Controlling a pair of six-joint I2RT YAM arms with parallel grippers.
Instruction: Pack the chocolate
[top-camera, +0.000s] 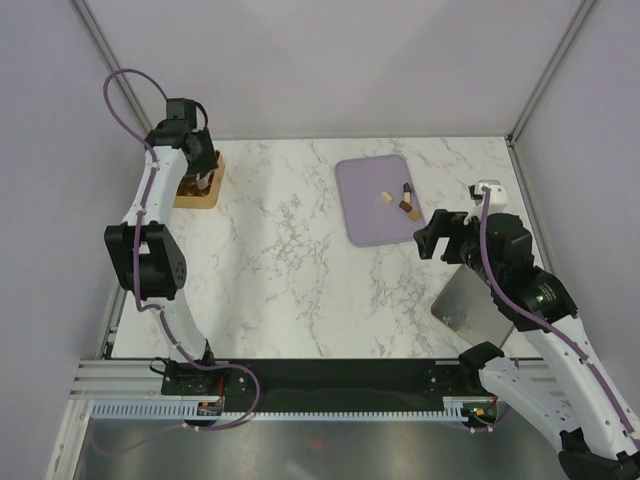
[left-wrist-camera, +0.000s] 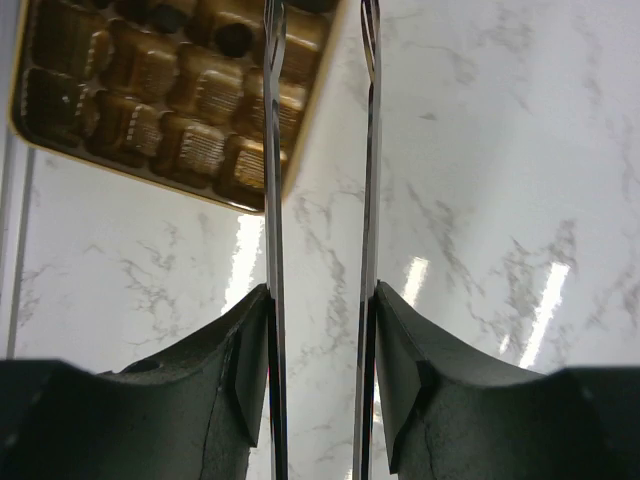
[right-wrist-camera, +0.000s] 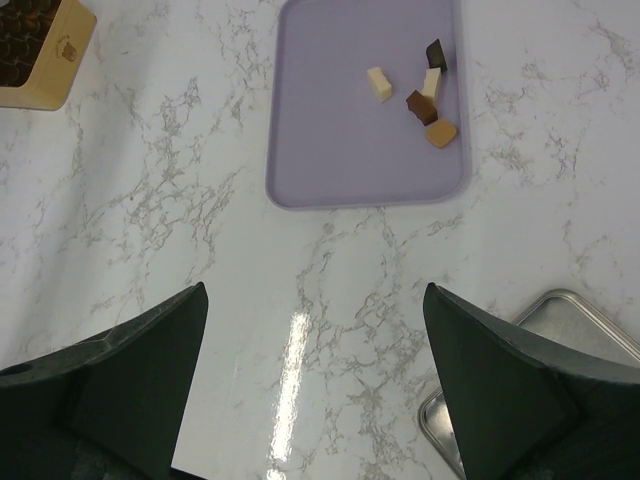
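Note:
I should move my left gripper over the tray and down onto the lone cream piece (top-camera: 387, 197) next. The piece is to its right in the top view, away from the others.
Several small chocolate pieces (right-wrist-camera: 418, 104), dark brown, tan and cream, lie at the far right of the lilac tray (right-wrist-camera: 330, 120); they also show in the top view (top-camera: 406, 206) on the tray (top-camera: 360, 215). The golden compartmented box (left-wrist-camera: 150, 110) stands at the table's far left (top-camera: 190, 197), with dark pieces (left-wrist-camera: 235, 40) in some compartments. My left gripper (left-wrist-camera: 320, 30) hangs over the box's right edge, its thin fingers apart with nothing between them. My right gripper (right-wrist-camera: 312, 295) is wide open and empty, near the tray's right front corner (top-camera: 437, 235).
A flat metal tray (top-camera: 470, 305) lies on the marble table under my right arm and shows at the lower right of the right wrist view (right-wrist-camera: 575, 325). Grey walls close the table on the left, back and right.

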